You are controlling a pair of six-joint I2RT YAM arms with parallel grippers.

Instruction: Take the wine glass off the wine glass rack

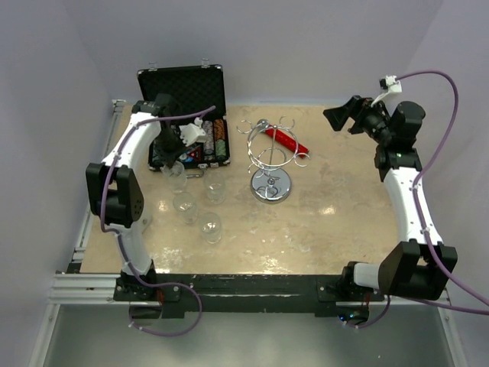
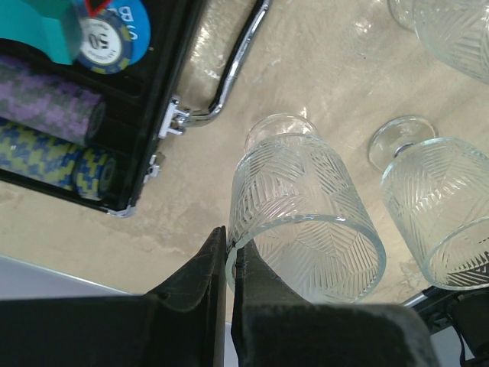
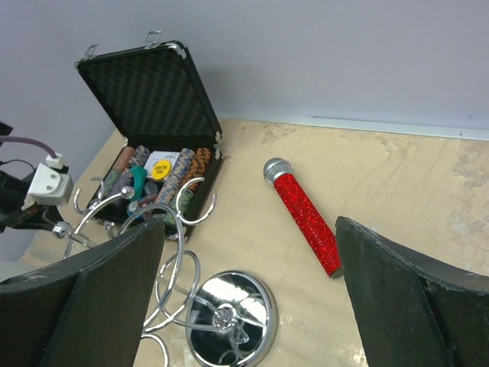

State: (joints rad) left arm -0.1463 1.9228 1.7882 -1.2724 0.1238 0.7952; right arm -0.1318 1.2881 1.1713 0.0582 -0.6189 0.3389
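The glass goes down foot-first onto the bare tabletop (image 1: 179,187) (image 2: 280,127) beside the chip case next, and my left gripper releases its rim, since that clear spot lies below my left gripper.
The wine glass rack (image 1: 269,157) stands mid-table, a chrome wire stand on a round mirrored base; its loops look empty. It also shows in the right wrist view (image 3: 229,317). My left gripper (image 1: 166,159) is shut on the rim of a clear patterned wine glass (image 1: 177,177), which stands upright beside the chip case. In the left wrist view the fingers (image 2: 252,283) pinch the wall of that glass (image 2: 306,222), one inside and one outside. My right gripper (image 1: 348,115) is open and empty, raised at the far right, looking down at the rack (image 3: 252,306).
An open black chip case (image 1: 183,92) sits at the far left. A red glitter microphone (image 1: 286,139) lies behind the rack. Three more glasses (image 1: 184,205) (image 1: 216,191) (image 1: 210,227) stand on the table between the left arm and the rack.
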